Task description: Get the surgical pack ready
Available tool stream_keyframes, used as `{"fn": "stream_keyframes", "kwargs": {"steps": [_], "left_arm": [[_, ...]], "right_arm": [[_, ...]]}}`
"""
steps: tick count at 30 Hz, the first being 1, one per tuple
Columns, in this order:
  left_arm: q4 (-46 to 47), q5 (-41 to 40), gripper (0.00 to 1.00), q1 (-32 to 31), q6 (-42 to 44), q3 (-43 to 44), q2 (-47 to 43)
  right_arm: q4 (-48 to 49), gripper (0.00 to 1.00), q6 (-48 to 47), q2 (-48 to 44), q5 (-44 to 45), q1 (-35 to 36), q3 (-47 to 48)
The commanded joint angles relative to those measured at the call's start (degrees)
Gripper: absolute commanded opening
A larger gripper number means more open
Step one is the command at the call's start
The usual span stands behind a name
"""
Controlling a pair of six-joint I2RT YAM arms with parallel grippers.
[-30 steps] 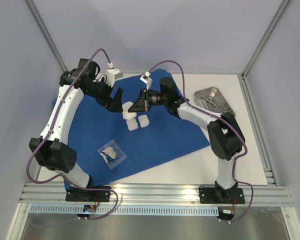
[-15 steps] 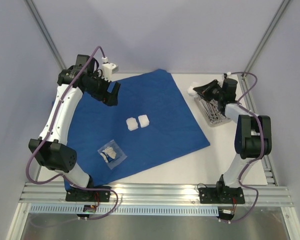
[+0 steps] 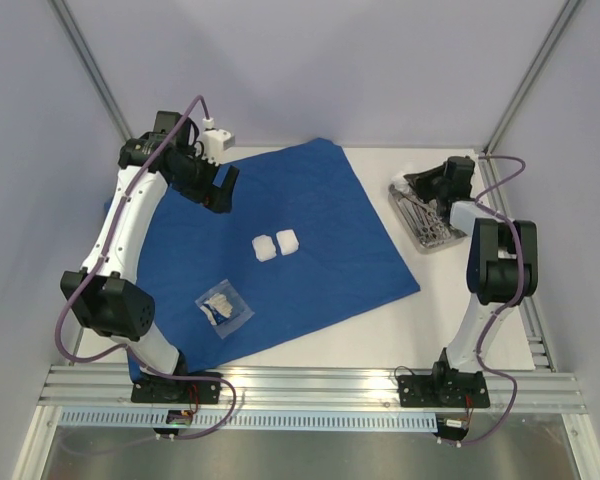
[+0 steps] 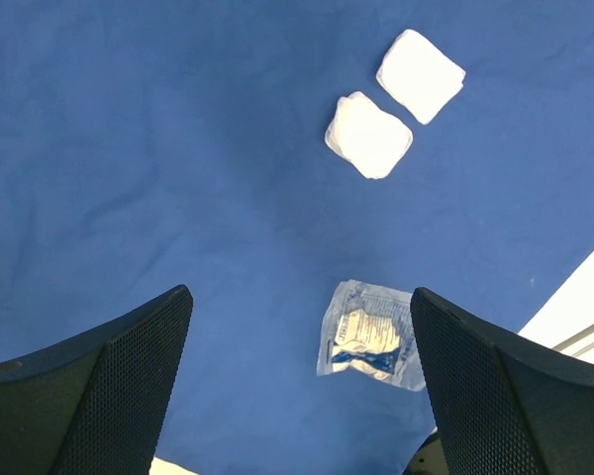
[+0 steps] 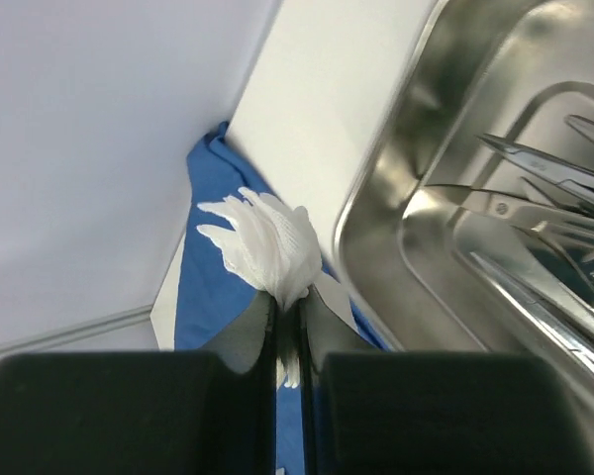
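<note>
My right gripper will next move down over the tray's rim (image 5: pixel 376 198) into the tray's far end by the instrument tips, as the bunched gauze is still beside that rim.
The royal-blue drape (image 3: pixel 310 230) lies spread flat on the table. Two white gauze squares (image 3: pixel 276 245) and a clear sealed packet (image 3: pixel 223 307) rest on it. The steel tray (image 3: pixel 432 238) with silver scissor-like instruments (image 3: pixel 427 218) stands right of the drape. My right gripper (image 3: pixel 412 186) is shut on a bunched gauze piece (image 5: pixel 267 242) just beside the tray's rim (image 5: pixel 376 198), above the tray's left end. My left gripper (image 3: pixel 220 190) is open and empty above the drape's far left. In its wrist view the gauze squares (image 4: pixel 369 136) and packet (image 4: pixel 371 333) lie below it.
Bare white table (image 3: pixel 450 300) lies right of and in front of the drape. Grey walls and aluminium posts close in the back and sides. The tray sits close to the right wall rail (image 3: pixel 510 250).
My right arm has swung from the gauze pile at the drape's middle to the tray, carrying one gauze piece; two squares stay. My left gripper has hardly moved, staying over the drape's back left.
</note>
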Motion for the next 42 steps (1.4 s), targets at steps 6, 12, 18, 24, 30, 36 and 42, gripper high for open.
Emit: {"fn": "stream_keyframes", "kwargs": {"steps": [6, 12, 18, 24, 30, 36, 42], "left_arm": [[0.49, -0.84, 1.00, 0.32, -0.50, -0.39, 0.55], [0.05, -0.58, 1.00, 0.32, -1.11, 0.93, 1.69], [-0.48, -0.14, 1.00, 0.32, -0.85, 2.51, 2.13], [-0.74, -0.32, 1.00, 0.32, -0.85, 2.78, 2.22], [-0.66, -0.32, 1.00, 0.32, -0.94, 2.78, 1.96], [-0.74, -0.23, 1.00, 0.32, -0.59, 2.87, 2.05], [-0.57, -0.14, 1.00, 0.32, -0.59, 2.69, 1.61]], "right_arm": [[6.62, 0.00, 7.19, 5.57, 1.97, -0.74, -1.29], [9.16, 0.01, 10.08, 8.74, 1.35, -0.74, -1.64], [7.33, 0.00, 11.93, 9.97, 2.31, -0.65, -1.56], [3.73, 0.00, 11.32, 10.94, 2.75, -0.74, -0.07], [-0.24, 0.01, 12.98, 10.59, 5.12, -0.74, -0.41], [-0.76, 0.11, 11.67, 11.64, 3.81, -0.74, 1.43], [-4.72, 0.39, 10.53, 9.10, 5.74, -0.74, 1.00]]}}
